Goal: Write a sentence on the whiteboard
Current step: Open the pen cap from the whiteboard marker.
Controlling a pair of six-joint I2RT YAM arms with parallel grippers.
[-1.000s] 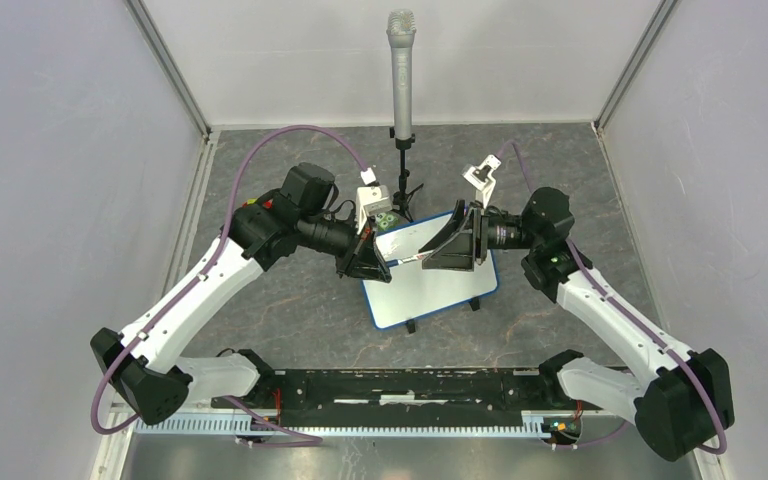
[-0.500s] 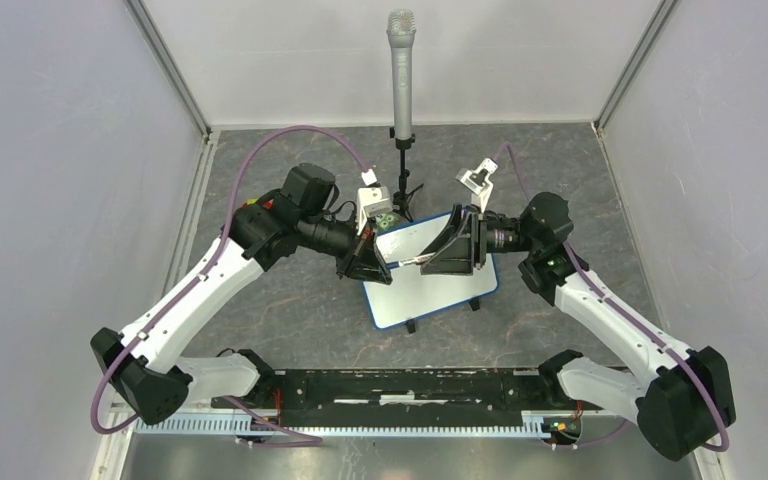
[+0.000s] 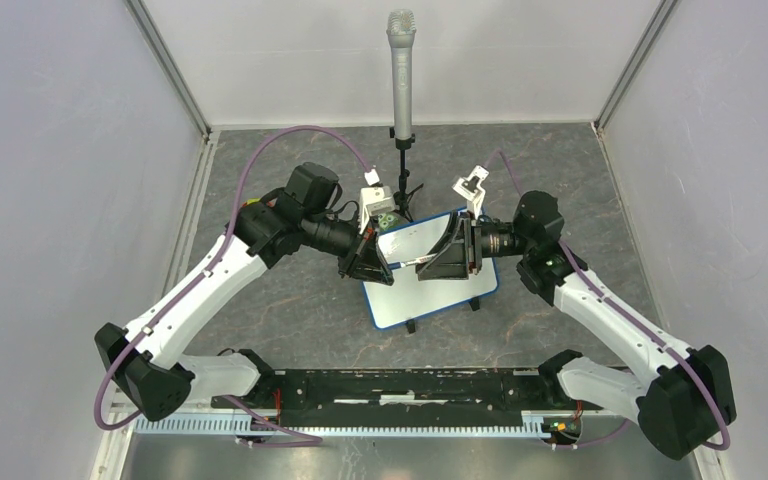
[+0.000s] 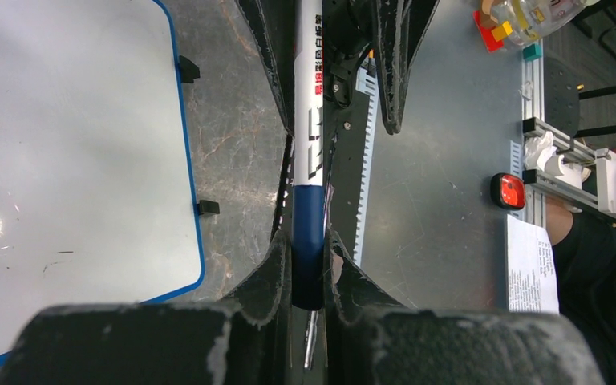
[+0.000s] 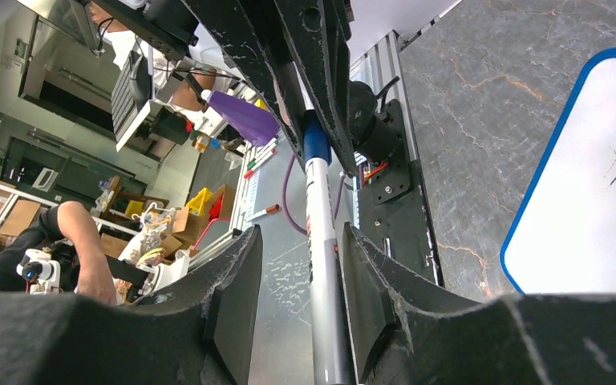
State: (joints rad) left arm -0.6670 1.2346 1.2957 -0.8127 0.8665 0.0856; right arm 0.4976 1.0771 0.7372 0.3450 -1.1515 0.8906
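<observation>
The marker's cap comes away with my left gripper next. It goes down and to the left in the top view, onto clear tabletop, for release.
The whiteboard (image 3: 425,292), white with a blue edge and black feet, lies mid-table; its face (image 4: 72,160) (image 5: 593,200) carries only faint specks, and no sentence shows. Above it hangs a white marker (image 3: 407,263) with a blue cap. My left gripper (image 3: 384,266) (image 4: 308,249) is shut on the blue cap end (image 4: 308,241). My right gripper (image 3: 428,262) (image 5: 301,241) faces it from the right. Its jaws straddle the grey-white barrel (image 5: 322,241): one finger lies against the barrel and a gap stays on the other side.
A microphone (image 3: 401,60) on a black stand rises behind the board. A small green thing with round spots (image 3: 384,213) sits by the left wrist. Grey walls close in both sides, and a black rail (image 3: 400,385) runs along the near edge.
My right gripper has slid left along the marker toward the left gripper, and its jaws have narrowed around the barrel. The left gripper still holds the cap end.
</observation>
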